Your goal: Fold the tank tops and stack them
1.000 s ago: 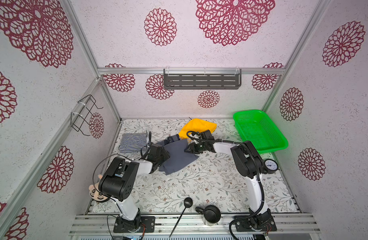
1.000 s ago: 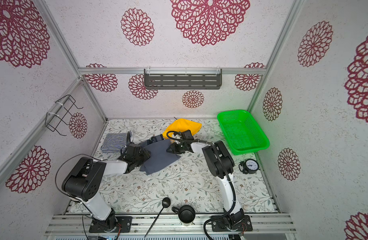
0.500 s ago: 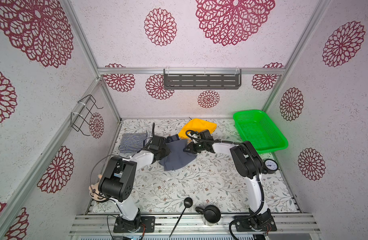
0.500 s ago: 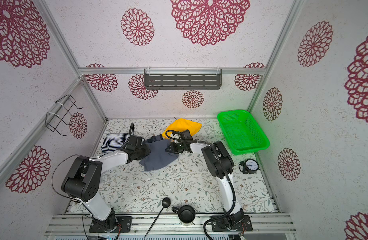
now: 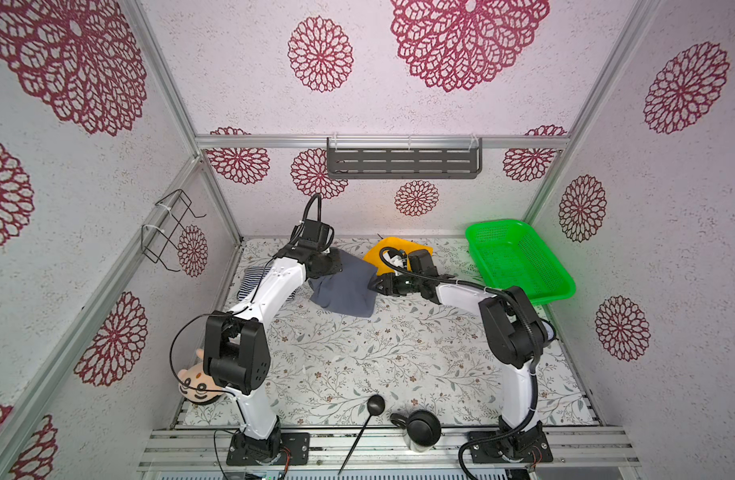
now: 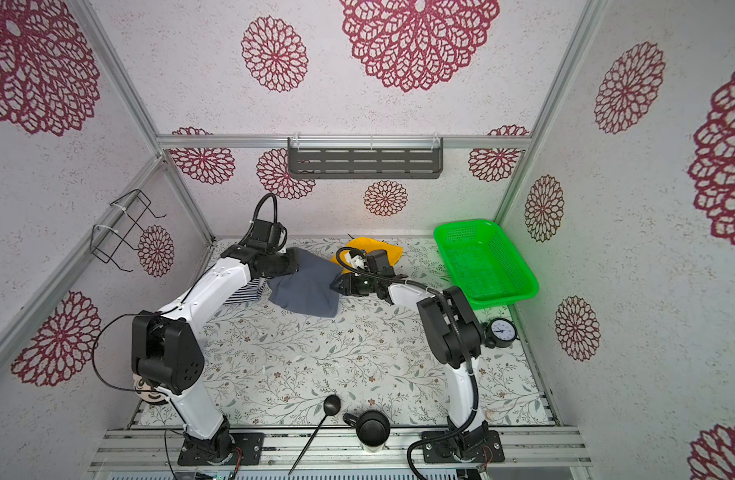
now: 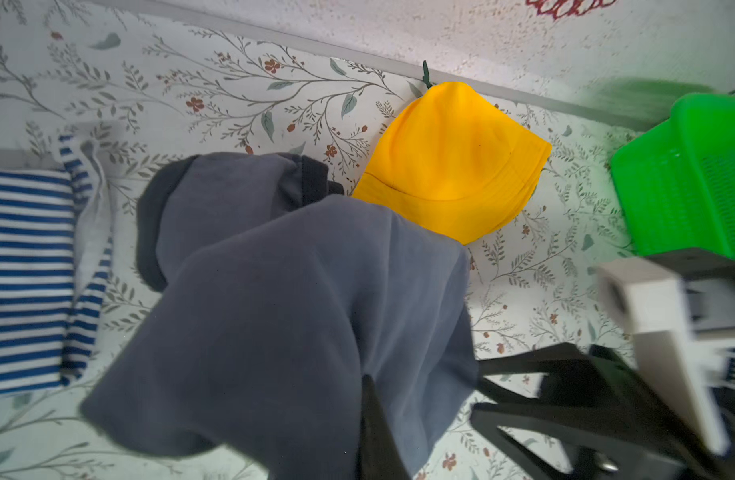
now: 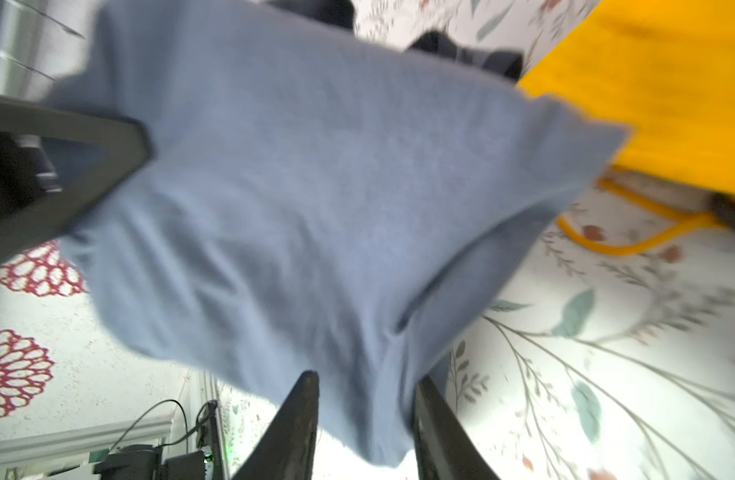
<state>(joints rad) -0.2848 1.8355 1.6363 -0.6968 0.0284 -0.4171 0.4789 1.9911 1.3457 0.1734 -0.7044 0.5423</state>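
Note:
My left gripper needs to swing sideways over the striped tank top (image 5: 253,282) (image 7: 27,280), which already lies folded, then lower the grey top onto it and release.
A slate blue-grey tank top (image 5: 345,291) (image 6: 307,291) hangs bunched near the back of the table in both top views. My left gripper (image 5: 335,264) (image 7: 370,419) is shut on its left edge, and the cloth drapes over the one finger that shows. My right gripper (image 5: 374,286) (image 8: 363,411) is at its right edge, jaws apart, with a fold of cloth hanging loosely between the fingers (image 8: 303,415). A navy-and-white striped tank top (image 5: 252,282) (image 7: 24,270) lies folded at the back left, partly hidden by my left arm.
A yellow hat (image 5: 392,247) (image 7: 453,166) lies right behind the grey top, touching it. A green basket (image 5: 523,297) stands at the back right. A black ladle (image 5: 374,405) and mug (image 5: 419,426) sit at the front edge, a gauge (image 6: 500,331) on the right, a plush toy (image 5: 195,386) at the front left.
My left gripper shut on the grey top's near-left edge and carried it up and toward the back, folding the cloth over. My right gripper rose a little; its jaws narrowed, then spread again.

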